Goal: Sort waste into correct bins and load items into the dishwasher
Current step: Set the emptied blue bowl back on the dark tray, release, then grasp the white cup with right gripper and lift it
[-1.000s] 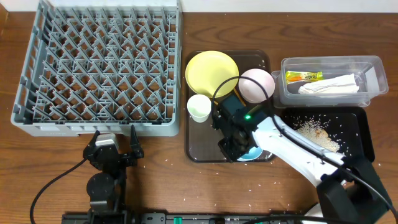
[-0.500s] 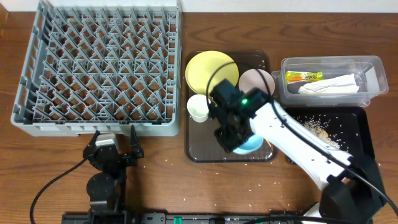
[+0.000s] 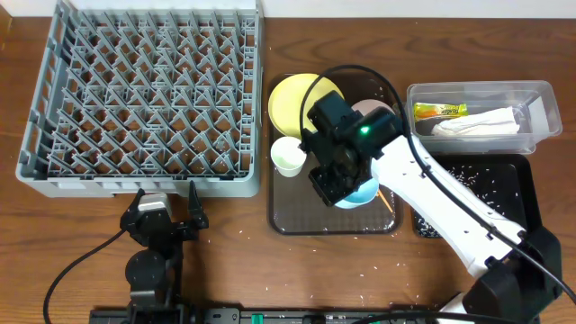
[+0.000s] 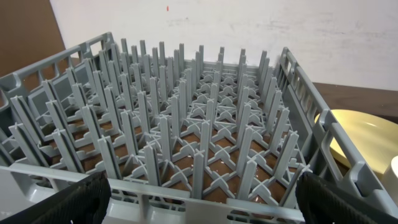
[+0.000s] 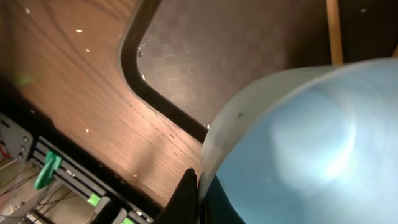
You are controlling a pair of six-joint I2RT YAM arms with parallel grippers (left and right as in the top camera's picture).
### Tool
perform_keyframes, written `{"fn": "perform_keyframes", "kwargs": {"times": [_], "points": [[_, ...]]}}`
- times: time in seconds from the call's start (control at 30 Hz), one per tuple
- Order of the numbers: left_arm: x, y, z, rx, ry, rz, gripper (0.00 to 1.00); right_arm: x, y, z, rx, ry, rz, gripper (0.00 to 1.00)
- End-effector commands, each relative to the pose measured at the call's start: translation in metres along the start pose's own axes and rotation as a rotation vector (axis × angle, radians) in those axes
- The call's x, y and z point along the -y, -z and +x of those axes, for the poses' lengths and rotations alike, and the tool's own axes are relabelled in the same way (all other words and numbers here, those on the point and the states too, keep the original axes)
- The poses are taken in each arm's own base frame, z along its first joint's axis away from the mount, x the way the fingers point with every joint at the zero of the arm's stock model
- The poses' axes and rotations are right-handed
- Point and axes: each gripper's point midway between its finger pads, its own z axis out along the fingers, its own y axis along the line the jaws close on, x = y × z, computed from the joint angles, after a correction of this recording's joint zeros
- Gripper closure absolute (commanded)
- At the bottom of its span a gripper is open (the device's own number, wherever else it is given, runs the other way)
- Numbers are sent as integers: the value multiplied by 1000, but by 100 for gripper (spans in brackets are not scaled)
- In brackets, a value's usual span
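Note:
My right gripper lowers the light-blue bowl (image 3: 361,191) onto the brown tray's clear near part next, as that spot lies below the gripper, and releases the bowl's rim.
My right gripper (image 3: 344,186) is shut on the rim of the light-blue bowl (image 3: 361,191) and holds it over the brown tray (image 3: 297,216); the bowl fills the right wrist view (image 5: 311,143). The yellow plate (image 3: 293,101), the small white cup (image 3: 288,156) and the white bowl (image 3: 383,112), partly hidden by the arm, sit on the tray. The grey dish rack (image 3: 144,99) stands at the left and fills the left wrist view (image 4: 186,137). The clear tub (image 3: 477,117) holds the sachet wrapper (image 3: 439,110) and napkin (image 3: 477,124). The black tub (image 3: 490,184) holds rice grains. My left gripper (image 3: 166,214) is open and empty.
A wooden chopstick (image 5: 333,31) lies on the brown tray. Loose rice grains lie scattered on the wooden table in front of the tray. The left gripper rests just in front of the rack's near wall.
My right gripper has lifted the light-blue bowl off the tray's front right part and moved it up and toward the back. The left arm has not moved.

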Motion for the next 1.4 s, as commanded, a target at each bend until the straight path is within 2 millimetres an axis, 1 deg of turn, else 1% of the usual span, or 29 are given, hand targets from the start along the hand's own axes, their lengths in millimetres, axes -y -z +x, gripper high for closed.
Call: {"fn": "perform_keyframes", "kwargs": {"times": [0.0,0.2,0.3,0.33,0.4,0.47,0.57,0.63,0.73,0.83,0.87,0.93,1.0,1.07,1.13,1.2,1.37], "points": [[-4,-3,16,-36,-9,-18,5,0,-27,14,-71,16,-7,99],[-4,-3,16,-36,-9,-18,5,9,-62,31,-121,7,-4,99],[-4,-3,16,-36,-9,-18,5,9,-70,35,-127,4,-6,99],[-4,-3,16,-36,-9,-18,5,9,-71,36,-128,3,-8,99],[-4,-3,16,-36,-9,-18,5,9,-72,37,-129,1,-13,96],[-4,-3,16,-36,-9,-18,5,8,-71,37,-131,0,-14,89],[-4,-3,16,-36,-9,-18,5,5,-66,35,-133,-3,-30,83],[-4,-3,16,-36,-9,-18,5,0,-53,26,-115,-5,-53,72],[-4,-3,16,-36,-9,-18,4,-2,-31,9,-73,-12,-62,65],[-4,-3,16,-36,-9,-18,5,-1,-4,-18,21,-30,-66,57],[-4,-3,16,-36,-9,-18,5,-1,2,-27,54,-37,-68,55],[-4,-3,16,-36,-9,-18,5,3,15,-52,151,-80,-69,55],[-4,-3,16,-36,-9,-18,5,16,20,-72,236,-188,-32,58],[-4,-3,16,-36,-9,-18,5,31,17,-90,311,-278,25,58],[-4,-3,16,-36,-9,-18,5,36,11,-102,346,-295,41,58],[-4,-3,16,-36,-9,-18,4,37,-4,-111,344,-316,34,58],[-4,-3,16,-36,-9,-18,5,32,-52,-118,267,-352,-8,55]]}}
